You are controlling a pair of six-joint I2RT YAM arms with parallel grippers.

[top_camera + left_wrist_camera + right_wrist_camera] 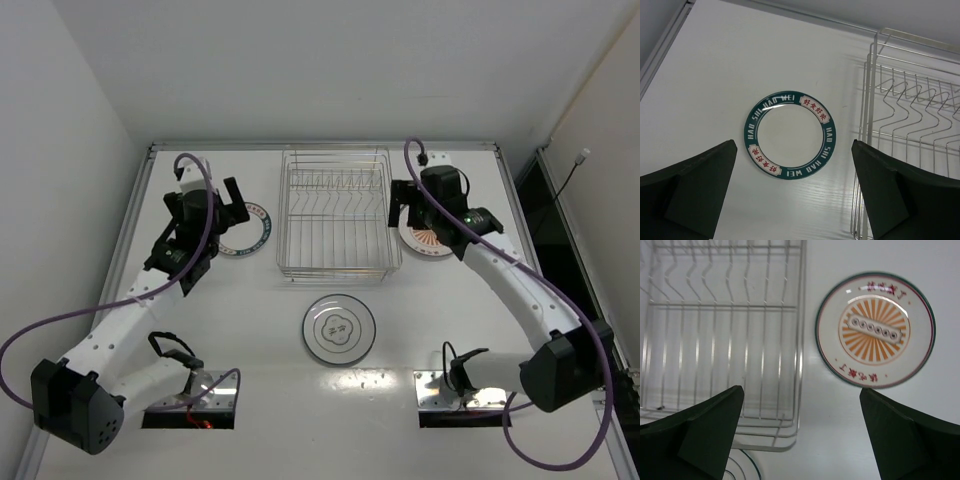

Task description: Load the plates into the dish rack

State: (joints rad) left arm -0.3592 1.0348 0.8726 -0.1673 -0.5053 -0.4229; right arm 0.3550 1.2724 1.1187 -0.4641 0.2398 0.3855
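Since open table borders the orange-red plate opposite the rack (pixel 336 212), I will swing my right gripper across, turn and lower it to close on that side's near rim (pixel 448 252).
The silver wire dish rack (pixel 336 212) stands at the table's back middle, with no plate in it. The plate with the dark blue-green rim (pixel 790 134) lies flat left of it, partly hidden by my left gripper (pixel 222 212) in the top view. My left gripper (pixel 795 200) is open high above the plate. The plate with orange-red marks (pixel 875 330) lies flat right of the rack. My right gripper (pixel 801 440) is open above the table between rack and plate. The plate with the grey ring (pixel 339 329) lies in front of the rack.
The rack's wire wall (pixel 865 150) is close to my left gripper's right finger. The rack's near corner (pixel 785 440) lies under my right gripper. Two base mounts (pixel 190 408) (pixel 460 396) sit at the near edge. Raised rails (pixel 130 230) line the table's sides.
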